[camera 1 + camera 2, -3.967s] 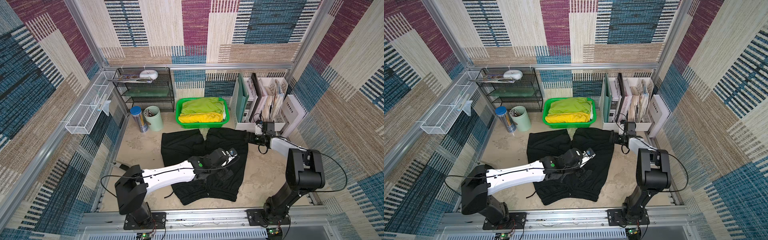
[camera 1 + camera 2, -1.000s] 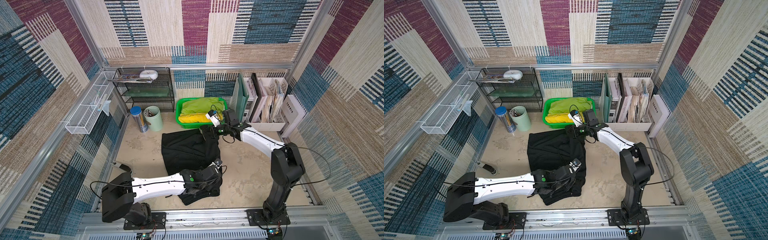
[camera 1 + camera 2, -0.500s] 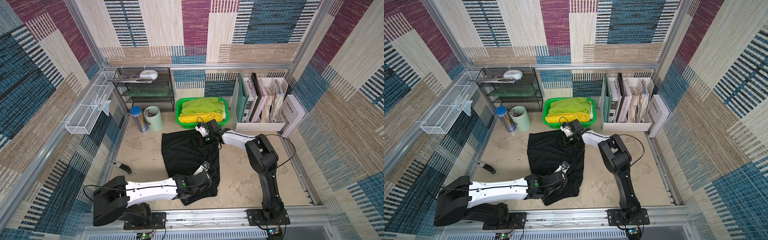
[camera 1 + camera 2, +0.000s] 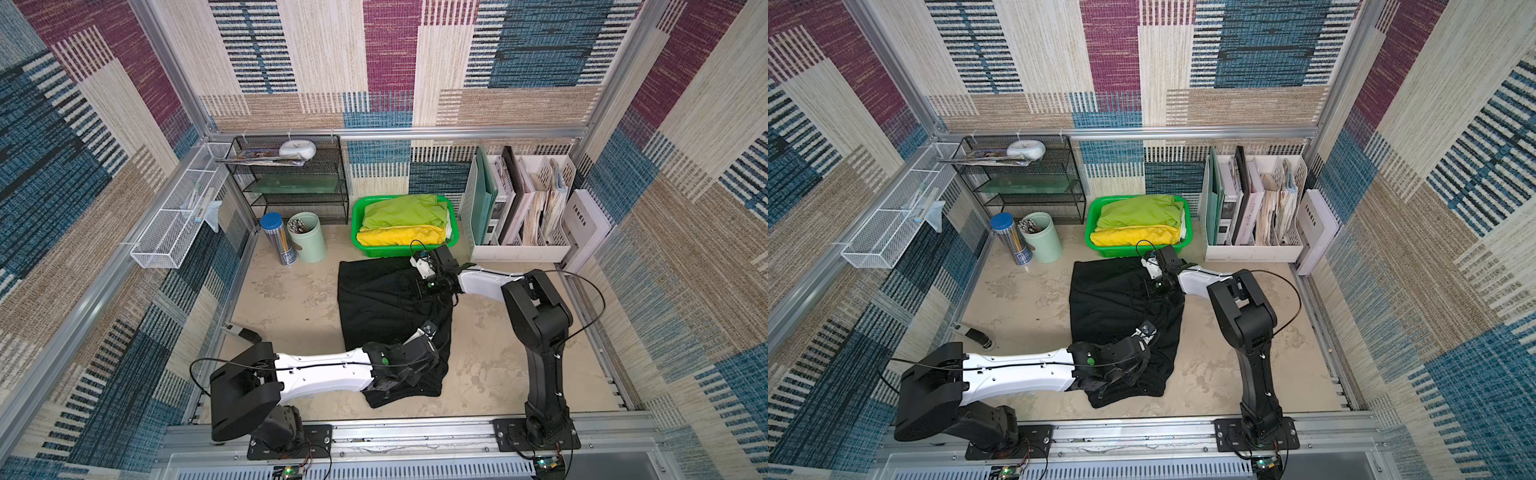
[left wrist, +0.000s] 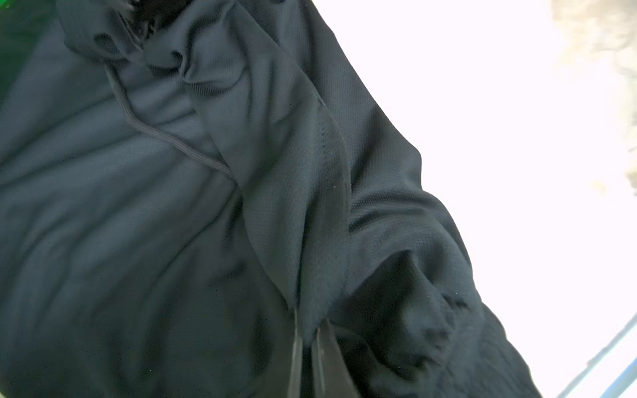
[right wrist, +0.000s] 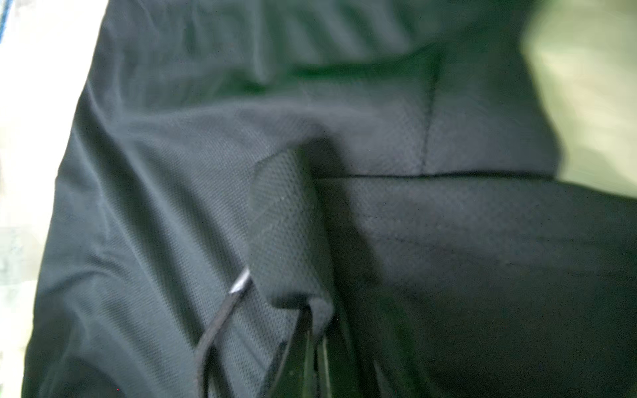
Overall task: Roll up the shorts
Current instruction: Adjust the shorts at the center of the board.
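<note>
The left gripper will next lift the pinched fold of the shorts across toward the shorts' long edge nearer the mint cup and lower to release it, because that side of the shorts lies uncovered.
The black shorts (image 4: 374,299) (image 4: 1108,299) lie on the beige table, with their left side still uncovered. My left gripper (image 5: 306,330) is shut on a pinched fold of their mesh fabric near the front end (image 4: 428,365) (image 4: 1142,361). My right gripper (image 6: 312,320) is shut on a rolled-over fold at the far end (image 4: 420,290) (image 4: 1152,291), close to the green basket. The thin drawstring (image 5: 165,138) trails across the fabric. In both top views the fingertips are hidden against the black cloth.
A green basket (image 4: 361,232) with lime-green and yellow folded cloths stands just behind the shorts. A mint cup (image 4: 307,237), a blue-capped tube (image 4: 276,239) and a black wire shelf (image 4: 291,187) stand at the back left. A white file holder (image 4: 519,249) stands at the back right. A small dark object (image 4: 241,332) lies left.
The shorts' right half has not yet been fully folded over the left half. In the last second my right gripper came down from beside the basket onto the far end, and my left arm shifted left, then back right.
</note>
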### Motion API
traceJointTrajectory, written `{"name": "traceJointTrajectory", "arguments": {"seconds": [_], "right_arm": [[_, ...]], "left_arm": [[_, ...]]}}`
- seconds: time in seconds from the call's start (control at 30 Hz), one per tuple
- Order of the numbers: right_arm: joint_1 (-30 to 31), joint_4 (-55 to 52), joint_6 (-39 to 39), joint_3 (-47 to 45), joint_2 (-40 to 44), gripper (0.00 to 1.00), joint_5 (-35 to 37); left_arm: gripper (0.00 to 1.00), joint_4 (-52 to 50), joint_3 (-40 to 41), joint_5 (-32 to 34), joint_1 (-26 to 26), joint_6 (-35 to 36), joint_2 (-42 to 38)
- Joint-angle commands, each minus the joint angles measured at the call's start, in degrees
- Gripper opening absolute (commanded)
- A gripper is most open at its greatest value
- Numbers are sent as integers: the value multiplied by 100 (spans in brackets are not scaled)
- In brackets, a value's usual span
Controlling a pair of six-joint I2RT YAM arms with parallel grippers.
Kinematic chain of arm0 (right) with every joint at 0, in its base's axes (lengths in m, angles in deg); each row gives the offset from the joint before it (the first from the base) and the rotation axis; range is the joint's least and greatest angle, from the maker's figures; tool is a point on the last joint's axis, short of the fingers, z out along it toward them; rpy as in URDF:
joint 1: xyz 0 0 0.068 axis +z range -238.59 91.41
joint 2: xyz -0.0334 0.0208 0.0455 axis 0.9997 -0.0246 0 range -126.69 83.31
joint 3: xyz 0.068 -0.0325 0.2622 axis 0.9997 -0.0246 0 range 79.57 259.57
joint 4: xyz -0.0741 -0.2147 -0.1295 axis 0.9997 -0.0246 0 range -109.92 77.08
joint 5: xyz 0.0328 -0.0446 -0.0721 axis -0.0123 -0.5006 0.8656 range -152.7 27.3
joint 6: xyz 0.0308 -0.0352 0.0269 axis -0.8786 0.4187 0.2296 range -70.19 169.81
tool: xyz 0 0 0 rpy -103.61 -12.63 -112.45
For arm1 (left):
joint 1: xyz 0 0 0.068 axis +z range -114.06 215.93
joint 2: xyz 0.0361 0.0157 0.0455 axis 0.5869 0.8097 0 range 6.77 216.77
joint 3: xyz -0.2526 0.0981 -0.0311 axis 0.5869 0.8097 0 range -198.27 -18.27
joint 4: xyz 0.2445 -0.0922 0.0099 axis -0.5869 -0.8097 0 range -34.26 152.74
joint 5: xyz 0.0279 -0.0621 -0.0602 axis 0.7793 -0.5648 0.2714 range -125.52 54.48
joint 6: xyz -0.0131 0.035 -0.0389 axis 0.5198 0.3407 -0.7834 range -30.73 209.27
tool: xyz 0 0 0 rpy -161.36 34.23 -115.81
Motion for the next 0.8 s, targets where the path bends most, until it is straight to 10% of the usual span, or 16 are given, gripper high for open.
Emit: {"name": "traceJointTrajectory", "arguments": {"seconds": [0.0, 0.3, 0.77], "right_arm": [[-262, -410, 80, -496, 361, 0, 552], [-1045, -707, 307, -1344, 1970, 0, 1186], [-888, -1498, 548, 826, 2337, 0, 54]], "left_arm": [[0, 100, -254, -525, -2, 233, 246], [0, 194, -847, -1201, -63, 338, 688], [0, -282, -729, -279, -94, 136, -734]]}}
